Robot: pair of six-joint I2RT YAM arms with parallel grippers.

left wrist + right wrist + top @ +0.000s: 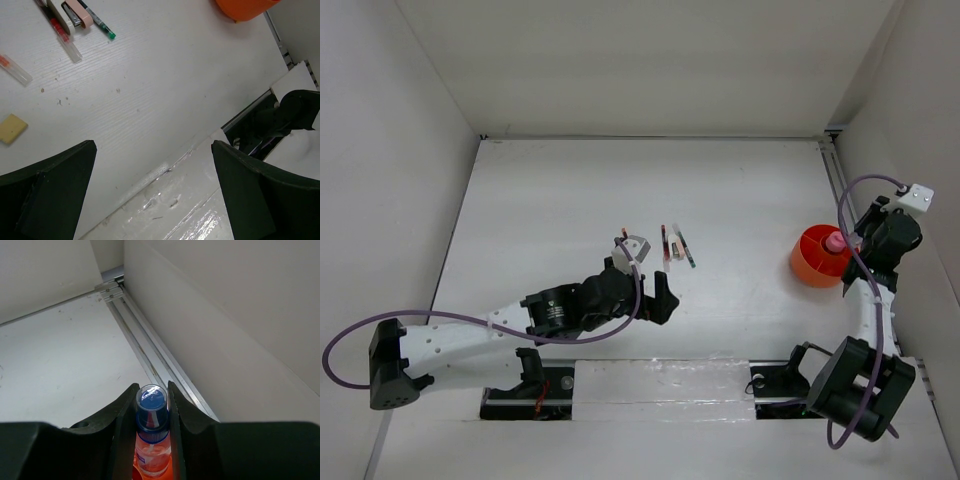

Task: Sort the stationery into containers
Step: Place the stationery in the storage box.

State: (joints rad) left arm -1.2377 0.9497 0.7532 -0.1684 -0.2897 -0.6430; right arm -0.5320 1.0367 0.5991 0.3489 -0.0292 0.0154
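I need to move my right gripper down a little next over the orange tub [826, 250] [154, 474], to set the bottle it holds inside.
The orange tub [812, 262] stands at the right of the table. My right gripper [861, 250] hovers at the tub's right rim. In the right wrist view this gripper [152, 390] is shut on a clear bottle with a blue cap [151, 401], held above orange plastic [136, 474]. Red and green pens [672, 246] lie mid-table. My left gripper [661, 300] is open and empty just in front of them. The left wrist view shows the red pen [61, 34], green pen [98, 22], tan eraser [11, 128] and the tub's edge [244, 8].
A clear pen with an orange tip [15, 70] and a pink and white stapler-like item [71, 13] lie with the pens. White walls enclose the table; a metal rail [150, 347] runs along the right wall. The right arm's base [280, 120] sits at the front edge.
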